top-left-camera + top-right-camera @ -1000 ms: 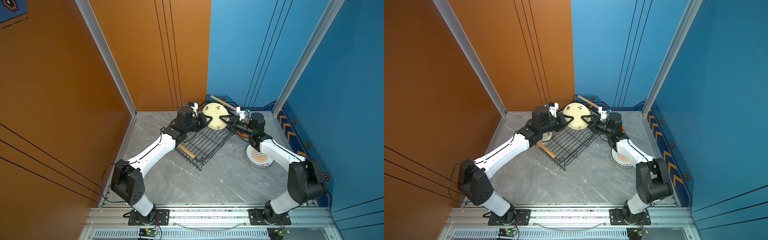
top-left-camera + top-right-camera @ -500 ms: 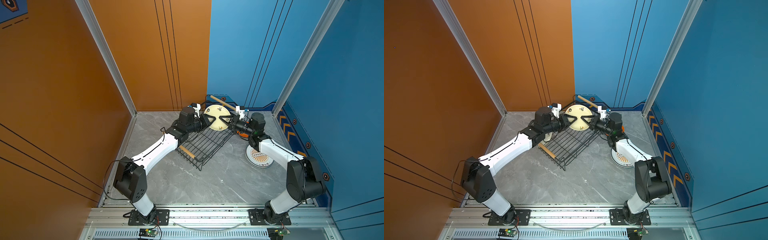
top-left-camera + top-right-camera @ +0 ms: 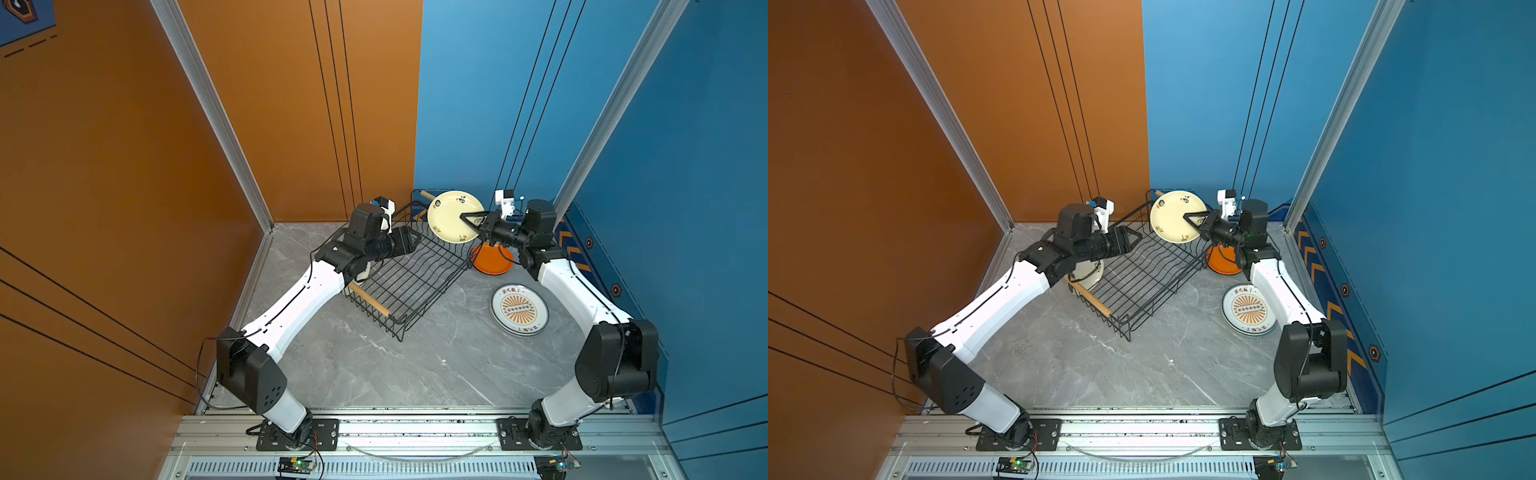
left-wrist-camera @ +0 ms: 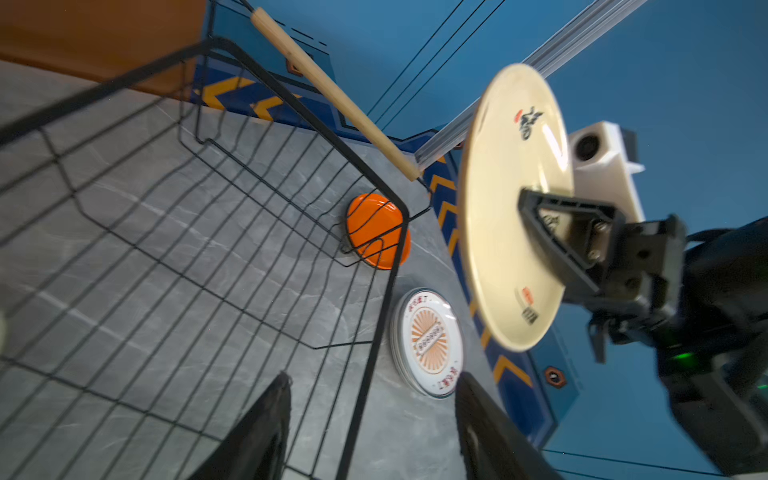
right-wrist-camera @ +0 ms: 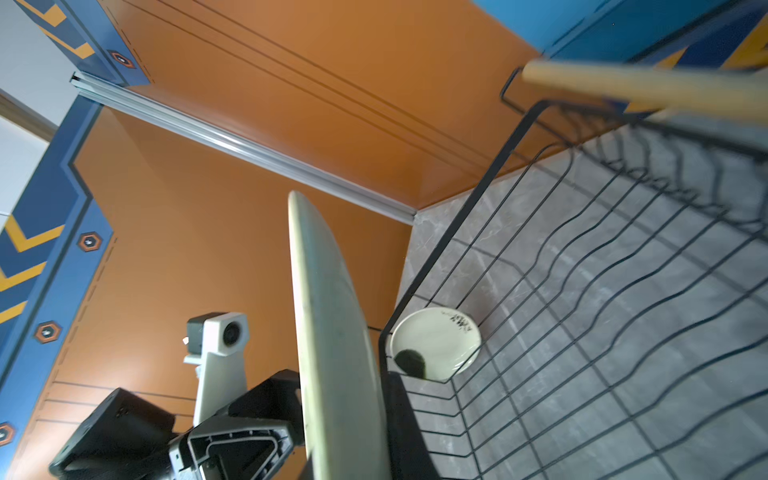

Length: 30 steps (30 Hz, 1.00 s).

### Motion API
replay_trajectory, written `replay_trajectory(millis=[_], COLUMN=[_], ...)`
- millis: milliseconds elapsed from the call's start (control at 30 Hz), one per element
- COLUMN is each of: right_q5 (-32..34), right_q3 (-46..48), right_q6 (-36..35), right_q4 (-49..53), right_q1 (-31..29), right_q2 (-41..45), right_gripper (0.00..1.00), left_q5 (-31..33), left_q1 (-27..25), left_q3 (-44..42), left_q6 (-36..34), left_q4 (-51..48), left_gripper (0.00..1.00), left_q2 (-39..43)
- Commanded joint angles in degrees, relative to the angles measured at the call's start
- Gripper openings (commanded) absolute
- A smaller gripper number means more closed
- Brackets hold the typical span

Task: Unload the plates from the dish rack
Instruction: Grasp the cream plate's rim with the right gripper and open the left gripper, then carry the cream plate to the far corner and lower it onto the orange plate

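The orange plate (image 3: 490, 261) has an uncovered top, so my right gripper should next move away from the rack (image 3: 409, 274) and down, lower the cream plate still tilted onto the orange plate, and then release the cream plate so that it drops flat.
The black wire dish rack (image 3: 409, 274) (image 3: 1138, 274) sits diagonally on the grey floor, and I see no plate standing in it. A cream plate (image 3: 451, 216) (image 3: 1173, 218) (image 4: 507, 216) (image 5: 328, 332) hangs on edge above the rack's far end. My right gripper (image 3: 467, 218) (image 3: 1190, 218) (image 5: 340, 415) is shut on its rim. My left gripper (image 3: 415, 243) (image 3: 1136, 240) (image 4: 374, 378) is open and empty over the rack's left side, well clear of the plate.
An orange plate (image 3: 492, 259) (image 3: 1223, 262) (image 4: 376, 230) lies on the floor beyond the rack's far corner, under the right wrist. A stack topped by a sunburst plate (image 3: 519, 309) (image 4: 428, 343) lies further right. A white plate (image 3: 1088, 274) (image 5: 436, 340) lies left of the rack, under the left arm.
The left gripper let go of the cream plate, opened and drew back to the left. The right gripper closed on the plate's rim and now holds it alone.
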<state>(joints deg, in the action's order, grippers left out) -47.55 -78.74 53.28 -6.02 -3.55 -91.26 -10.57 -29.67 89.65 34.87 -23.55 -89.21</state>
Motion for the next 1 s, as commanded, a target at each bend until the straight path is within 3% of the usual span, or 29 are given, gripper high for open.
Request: replay_trajectory(millis=[0,167,200,233,333,367,600,967], right_q5=[4.5,13.2,15.0,16.2,21.7,24.1,31.3,30.7], right_q3=[-4.1,-4.0,-3.8,-3.7,-2.6,-2.5,-1.1,-2.9], right_q6=[-11.3,-16.6,-16.9,-17.2,-18.3,-19.1,-20.8,-20.9], right_q4=[13.1,18.7,19.5,20.0,21.0,21.9,23.1,23.3], right_q1=[3.9,9.5,10.6,11.5,13.3,13.9,16.4,16.3], right_q2=[3.1,4.4,4.3,4.0,3.6,3.1,-2.4,-14.9], right_gripper=[0.0,0.0,0.0,0.0,0.0,0.0,0.0,0.0], left_q5=[9.2,16.2,17.9,19.2,21.4,21.7,22.4,23.0], left_q1=[2.3,3.8,3.8,3.8,4.4,4.6,6.0,7.3], left_q3=[1.2,3.2,4.2,4.9,6.7,7.1,7.6,7.4], left_q6=[-11.3,-19.6,-20.9,-21.8,-23.7,-24.2,-25.7,-26.8], left_q4=[-12.2,-16.5,-17.5,-18.2,-19.7,-20.1,-20.3,-22.1], left_gripper=[0.67,0.72,0.81,0.84,0.85,0.99,0.98,0.98], left_q2=[1.2,0.4,-0.4,-1.0,-3.3,-4.2,-7.7,-9.8])
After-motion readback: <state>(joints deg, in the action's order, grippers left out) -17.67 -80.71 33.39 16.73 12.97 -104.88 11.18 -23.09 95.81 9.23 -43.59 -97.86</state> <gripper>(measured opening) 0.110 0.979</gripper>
